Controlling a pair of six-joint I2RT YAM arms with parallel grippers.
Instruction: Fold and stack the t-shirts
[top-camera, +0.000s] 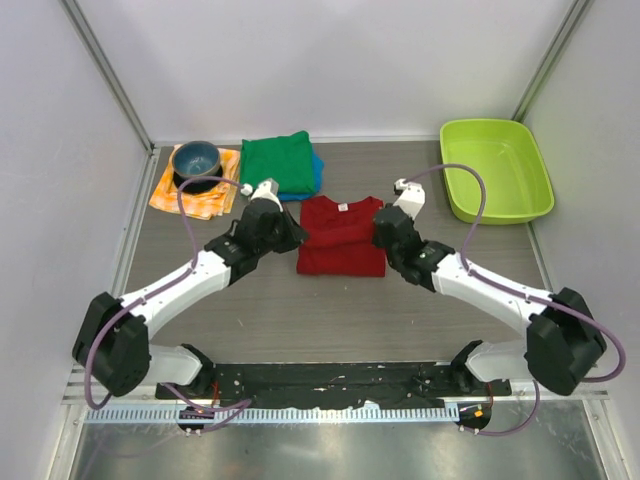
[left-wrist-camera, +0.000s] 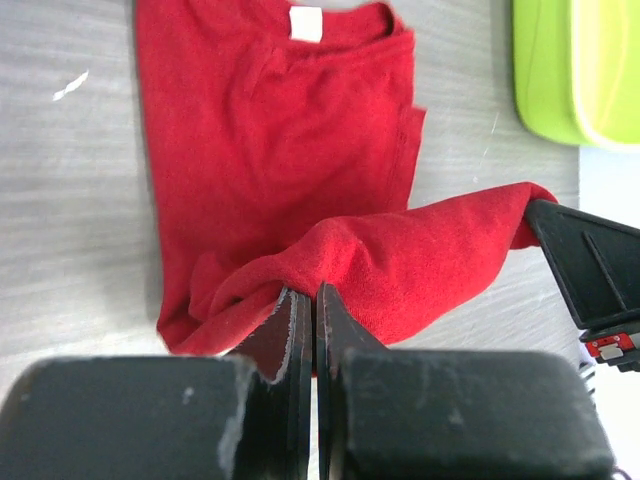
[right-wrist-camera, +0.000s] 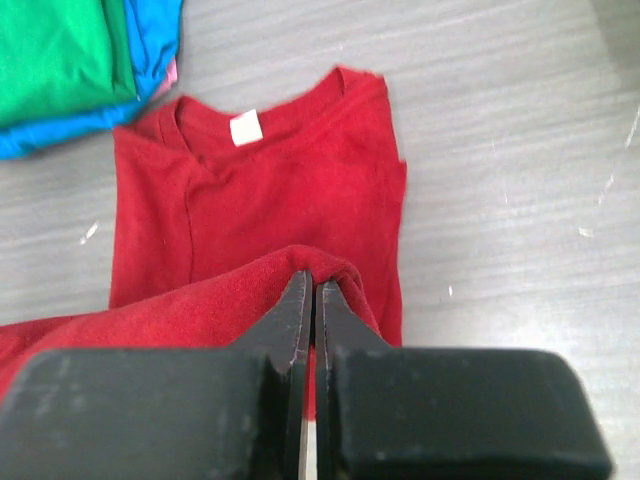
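Note:
My right gripper carries the t-shirt's hem corner outward and down onto the t-shirt's shoulder nearest the tub (right-wrist-camera: 364, 105) next and releases it. This is because the t-shirt's collar half is still uncovered.
The dark red t-shirt (top-camera: 340, 222) lies on the table's middle, collar to the back, its lower hem lifted and stretched between both grippers. My left gripper (top-camera: 298, 238) is shut on the hem's left corner; in the left wrist view the cloth (left-wrist-camera: 400, 260) bunches over the closed tips (left-wrist-camera: 314, 295). My right gripper (top-camera: 380, 236) is shut on the right corner, the red fold (right-wrist-camera: 290, 190) draped over its tips (right-wrist-camera: 315, 285). Behind lies the folded green t-shirt (top-camera: 278, 163) stacked on the blue one (top-camera: 316, 175).
A lime-green tub (top-camera: 497, 168) stands at the back right. At the back left a dark blue bowl (top-camera: 197, 160) rests on an orange-and-white checked cloth (top-camera: 170, 195). White walls close in the table on three sides.

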